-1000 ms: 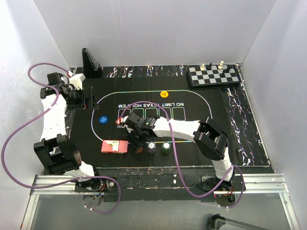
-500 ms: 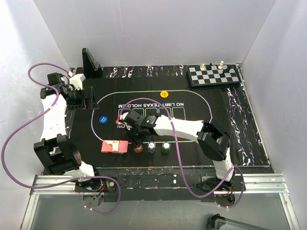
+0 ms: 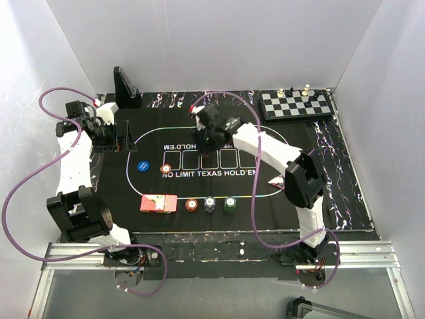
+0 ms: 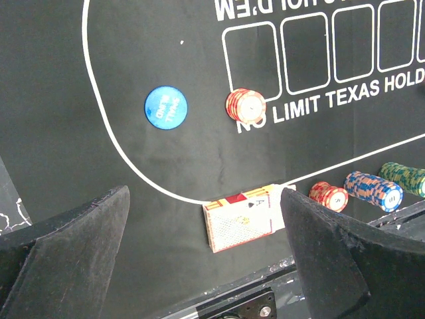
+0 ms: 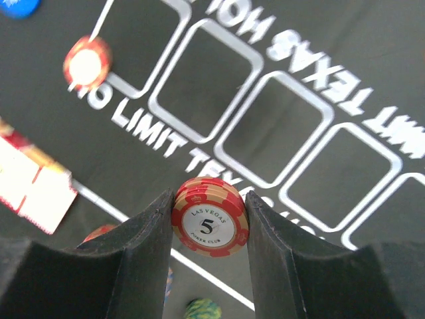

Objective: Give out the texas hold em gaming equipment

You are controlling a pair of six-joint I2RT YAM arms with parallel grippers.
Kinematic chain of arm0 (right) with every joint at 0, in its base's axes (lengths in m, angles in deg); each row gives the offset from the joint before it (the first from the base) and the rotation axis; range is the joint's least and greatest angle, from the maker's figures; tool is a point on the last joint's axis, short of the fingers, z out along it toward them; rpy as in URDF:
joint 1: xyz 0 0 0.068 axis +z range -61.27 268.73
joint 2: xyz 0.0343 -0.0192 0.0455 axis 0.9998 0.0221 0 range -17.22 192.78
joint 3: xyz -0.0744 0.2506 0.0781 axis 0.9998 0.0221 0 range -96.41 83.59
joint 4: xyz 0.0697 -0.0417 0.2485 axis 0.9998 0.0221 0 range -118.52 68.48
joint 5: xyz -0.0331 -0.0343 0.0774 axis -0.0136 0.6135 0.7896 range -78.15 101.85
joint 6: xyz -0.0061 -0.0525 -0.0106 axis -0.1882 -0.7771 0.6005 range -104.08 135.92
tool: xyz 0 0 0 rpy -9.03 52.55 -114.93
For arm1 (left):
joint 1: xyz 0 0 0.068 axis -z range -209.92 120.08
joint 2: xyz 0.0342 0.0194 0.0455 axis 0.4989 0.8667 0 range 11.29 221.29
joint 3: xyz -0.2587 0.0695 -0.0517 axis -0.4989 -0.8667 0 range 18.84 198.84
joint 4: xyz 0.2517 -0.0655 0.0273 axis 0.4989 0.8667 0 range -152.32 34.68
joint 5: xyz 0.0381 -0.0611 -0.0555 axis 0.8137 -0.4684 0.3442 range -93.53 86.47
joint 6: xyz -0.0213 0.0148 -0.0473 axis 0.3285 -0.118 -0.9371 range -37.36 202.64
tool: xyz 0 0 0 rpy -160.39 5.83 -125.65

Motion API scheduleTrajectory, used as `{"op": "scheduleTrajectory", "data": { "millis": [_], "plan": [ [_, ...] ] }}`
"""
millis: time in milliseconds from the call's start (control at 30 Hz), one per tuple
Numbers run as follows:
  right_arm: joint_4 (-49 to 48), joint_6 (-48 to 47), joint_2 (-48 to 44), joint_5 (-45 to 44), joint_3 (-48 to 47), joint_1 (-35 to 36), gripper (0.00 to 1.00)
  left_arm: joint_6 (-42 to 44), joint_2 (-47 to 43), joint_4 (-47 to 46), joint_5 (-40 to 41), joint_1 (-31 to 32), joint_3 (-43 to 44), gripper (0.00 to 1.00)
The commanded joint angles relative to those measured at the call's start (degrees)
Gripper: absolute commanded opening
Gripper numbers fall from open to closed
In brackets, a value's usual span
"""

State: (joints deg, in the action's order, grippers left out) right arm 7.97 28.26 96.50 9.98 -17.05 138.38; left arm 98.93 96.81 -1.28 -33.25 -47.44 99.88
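My right gripper carries its chips outward next, then down onto the mat's far lettering (image 3: 232,145), since one red stack already sits beside the blue button disc (image 3: 142,166).
My right gripper (image 5: 210,203) is shut on a small stack of red poker chips (image 5: 210,216), held above the mat's card boxes; seen from above, it hangs over the far middle of the mat (image 3: 206,126). Along the near edge lie the red-backed card deck (image 3: 159,203), then a red chip stack (image 3: 191,205), a blue one (image 3: 210,204) and a green one (image 3: 230,204). Another red stack (image 3: 168,168) and the blue button disc (image 3: 142,166) sit at the left. My left gripper (image 4: 206,266) is open and empty, high over the mat's left end.
The black felt mat (image 3: 285,199) covers the table. A chessboard (image 3: 295,104) with a few pieces lies at the far right corner. A black stand (image 3: 125,85) rises at the far left. White walls close in on three sides.
My right gripper has risen from the near row's red stack with red chips in it and swung away to the far middle of the mat. The left arm has not moved.
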Motion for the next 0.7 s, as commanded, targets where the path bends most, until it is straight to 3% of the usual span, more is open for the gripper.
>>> {"op": "scheduleTrajectory", "data": {
  "millis": [0, 267, 667],
  "plan": [
    [2.7, 1.5, 3.6, -1.9, -6.8, -7.0, 0.01, 0.1, -0.4, 0.2, -1.8, -0.1, 1.9, 0.98],
    [4.6, 2.8, 12.9, -4.5, -14.7, -16.2, 0.01, 0.3, 1.2, 0.2, -1.8, -0.3, 2.5, 0.98],
    [3.1, 3.0, 19.7, -6.4, -16.3, -21.5, 0.01, 0.2, 2.3, 0.0, -2.3, -0.2, 3.0, 0.98]
  ]
}}
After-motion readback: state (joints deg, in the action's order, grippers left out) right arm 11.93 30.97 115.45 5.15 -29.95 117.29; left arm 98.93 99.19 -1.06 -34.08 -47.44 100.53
